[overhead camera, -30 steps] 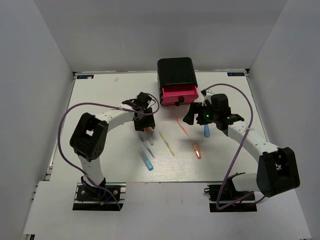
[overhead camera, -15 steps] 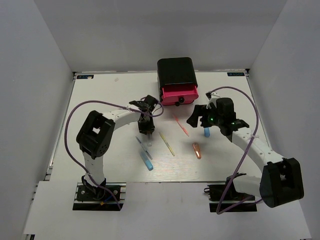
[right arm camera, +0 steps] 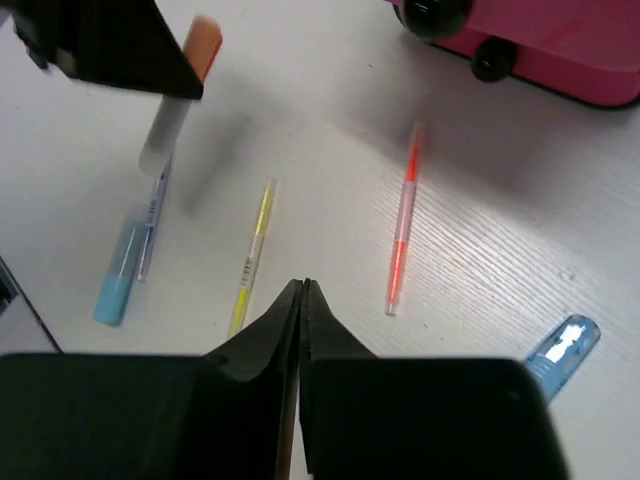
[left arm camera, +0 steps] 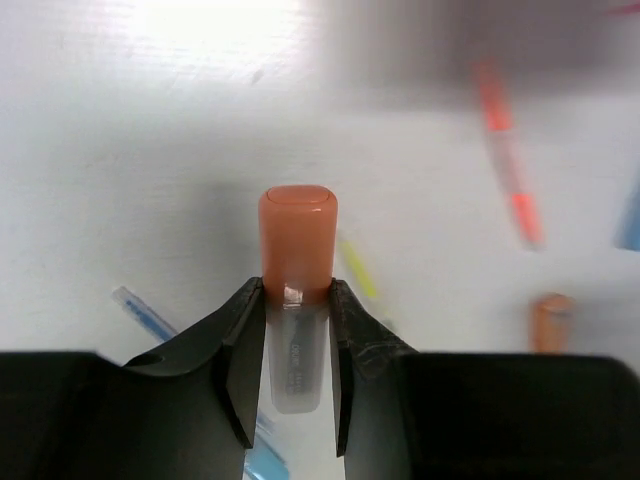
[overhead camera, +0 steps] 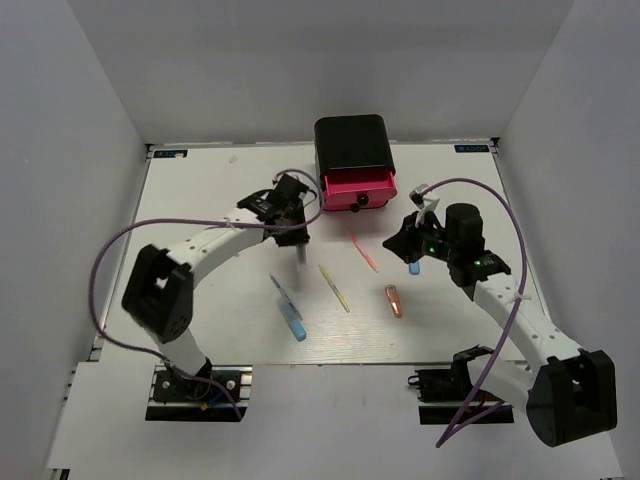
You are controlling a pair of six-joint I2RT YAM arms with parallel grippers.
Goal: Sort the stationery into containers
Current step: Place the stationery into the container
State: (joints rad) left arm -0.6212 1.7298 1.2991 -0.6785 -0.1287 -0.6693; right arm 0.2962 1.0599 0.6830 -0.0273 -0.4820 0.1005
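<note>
The cabinet's pink drawer (overhead camera: 360, 181) is open, so my left gripper should lift the chunky marker, tilt toward the cabinet and swing out over the drawer.
My left gripper (left arm camera: 297, 320) is shut on a chunky marker (left arm camera: 297, 240) with an orange cap and a pale body, held above the table. In the top view that left gripper (overhead camera: 297, 238) hangs left of the open pink drawer (overhead camera: 358, 188) of the black cabinet (overhead camera: 352, 142). My right gripper (right arm camera: 303, 290) is shut with nothing between its fingers. It hovers over the table, in the top view (overhead camera: 408, 238) just above a blue marker (overhead camera: 413, 266). On the table lie an orange pen (overhead camera: 362, 250), a yellow pen (overhead camera: 334, 287), an orange marker (overhead camera: 394, 301), a blue-grey pen (overhead camera: 283, 292) and a second blue marker (overhead camera: 295, 325).
White walls close in the table (overhead camera: 200, 200) on the left, back and right. The cabinet stands at the back middle, its top drawer pulled out toward the arms. Purple cables loop off both arms.
My left gripper has closed on the orange-capped marker and lifted it. My right gripper has gone from wide open to shut and shifted slightly right.
</note>
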